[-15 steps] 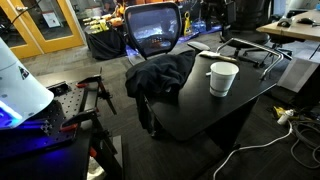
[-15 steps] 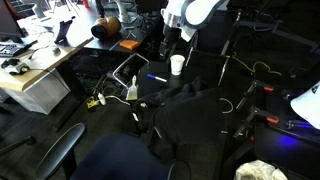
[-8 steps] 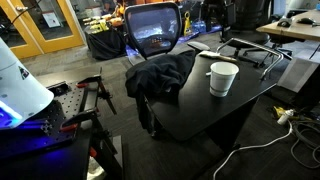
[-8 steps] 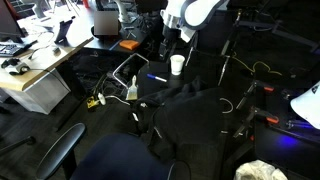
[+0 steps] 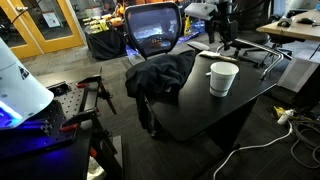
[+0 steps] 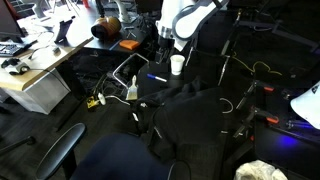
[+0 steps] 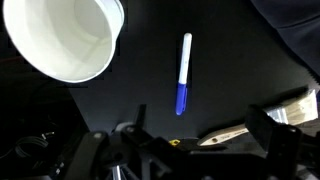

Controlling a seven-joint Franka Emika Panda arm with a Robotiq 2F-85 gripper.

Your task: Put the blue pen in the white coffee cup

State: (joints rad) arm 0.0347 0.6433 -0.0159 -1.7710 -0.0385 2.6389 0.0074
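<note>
The pen's blue end [image 7: 181, 99] lies below my open gripper, lined up between its fingers. The gripper comes down over that end next and closes across it.
The white coffee cup [image 5: 223, 78] stands upright and empty on the black table [image 5: 200, 110]. It also shows in an exterior view [image 6: 177, 64] and at the top left of the wrist view [image 7: 65, 35]. The blue pen [image 7: 184, 73] lies flat on the table to the right of the cup, white barrel up, blue end down. It shows as a thin line in an exterior view [image 6: 157, 78]. My gripper [image 7: 199, 120] hangs above the table just below the pen in the wrist view, open and empty. It also shows in both exterior views [image 5: 222, 30] [image 6: 166, 40].
A paintbrush with a pale wooden handle [image 7: 235, 131] lies on the table by my right finger in the wrist view. A dark jacket [image 5: 160, 75] drapes over the table's end by an office chair [image 5: 153, 30]. A paintbrush [image 6: 131, 90] and a bent metal frame [image 6: 130, 68] sit near the table edge.
The arm has moved: its white links now come into an exterior view above the cup, and the gripper has shifted slightly sideways and down. Cup and pen have not moved.
</note>
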